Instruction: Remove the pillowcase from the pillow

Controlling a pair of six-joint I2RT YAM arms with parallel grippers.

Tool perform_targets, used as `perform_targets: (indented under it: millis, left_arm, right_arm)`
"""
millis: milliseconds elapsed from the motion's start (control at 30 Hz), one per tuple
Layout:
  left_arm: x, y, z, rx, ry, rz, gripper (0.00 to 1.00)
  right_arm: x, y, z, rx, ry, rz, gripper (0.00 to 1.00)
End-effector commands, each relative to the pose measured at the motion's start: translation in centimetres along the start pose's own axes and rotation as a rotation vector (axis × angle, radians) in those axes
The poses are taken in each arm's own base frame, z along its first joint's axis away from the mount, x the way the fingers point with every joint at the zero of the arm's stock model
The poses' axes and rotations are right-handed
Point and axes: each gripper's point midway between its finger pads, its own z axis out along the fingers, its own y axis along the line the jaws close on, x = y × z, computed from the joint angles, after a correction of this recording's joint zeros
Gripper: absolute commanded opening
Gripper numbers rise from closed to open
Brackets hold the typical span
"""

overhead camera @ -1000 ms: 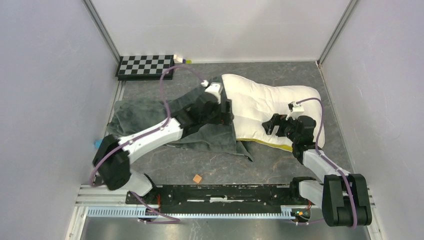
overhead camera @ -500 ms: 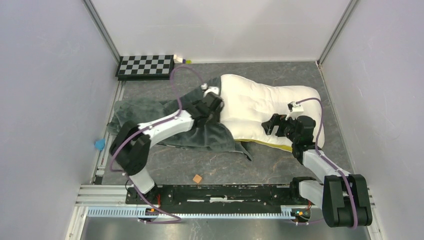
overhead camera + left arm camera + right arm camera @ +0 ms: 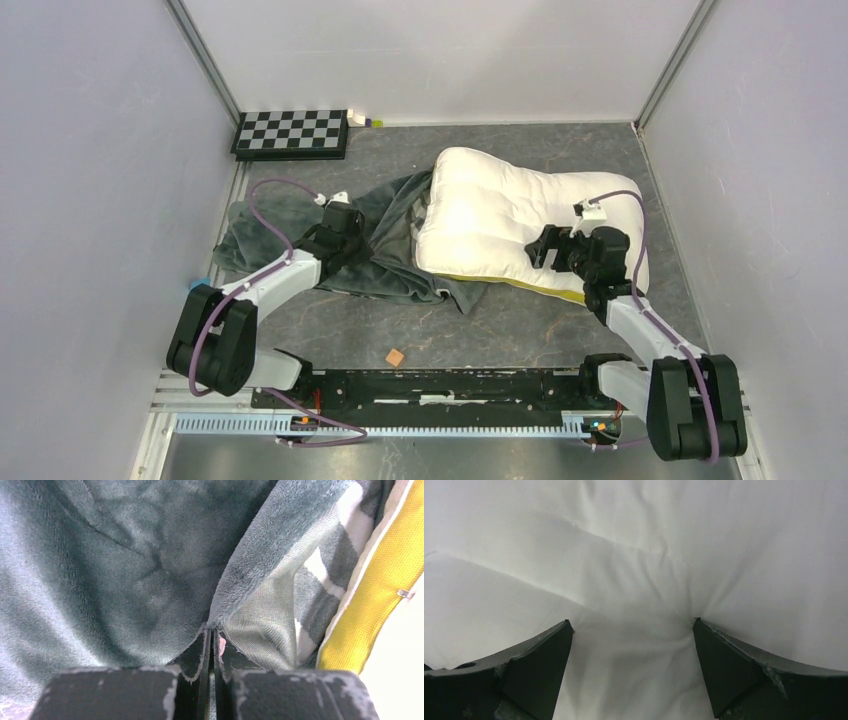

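Note:
I will next lift the fold up and outward with my left gripper, away from the pillow toward the checkerboard's near edge (image 3: 298, 156), to let go of it, because the pillowcase (image 3: 395, 265) is still touching the pillow.
The white quilted pillow (image 3: 500, 215) lies at the centre-right of the table, a yellow edge along its near side. The dark grey-green pillowcase (image 3: 395, 265) is bunched to its left, still lapping the pillow's left end. My left gripper (image 3: 352, 243) is shut on a fold of the pillowcase (image 3: 125, 570); in the left wrist view the jaws (image 3: 212, 630) pinch the plush edge, with striped fabric and the pillow's yellow edge (image 3: 365, 605) to the right. My right gripper (image 3: 542, 250) is open, its fingertips (image 3: 631, 625) pressed into the white pillow (image 3: 634, 545).
A checkerboard (image 3: 290, 132) sits at the back left with a small bottle-like item (image 3: 365, 120) beside it. A small orange block (image 3: 395, 357) lies near the front rail. A blue object (image 3: 197, 285) is at the left wall. Walls enclose three sides.
My left gripper shut on the pillowcase and drew back to the left, dragging the fabric off the pillow's left end. The pillow stayed in place. The right arm stayed put.

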Motion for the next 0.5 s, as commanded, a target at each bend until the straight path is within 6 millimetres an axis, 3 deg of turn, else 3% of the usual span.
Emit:
perform_targets:
  millis: [0, 167, 300, 467]
  left_arm:
    - [-1.4, -2.2, -0.2, 0.099, -0.041, -0.017, 0.02]
    - [-0.6, -3.4, -0.1, 0.184, -0.018, 0.021, 0.02]
    - [-0.3, -3.5, 0.0, 0.198, -0.009, 0.037, 0.02]
    - [-0.4, -2.7, -0.1, 0.172, -0.035, 0.056, 0.02]
  right_arm:
    - [-3.2, 1.4, -0.7, 0.039, -0.004, -0.117, 0.98]
    - [-7.3, 6.2, -0.7, 0.063, -0.013, -0.252, 0.98]
    - [-7.7, 11.8, 0.7, 0.048, -0.012, -0.330, 0.98]
    - [-6.8, 18.5, 4.2, 0.106, 0.006, -0.421, 0.98]
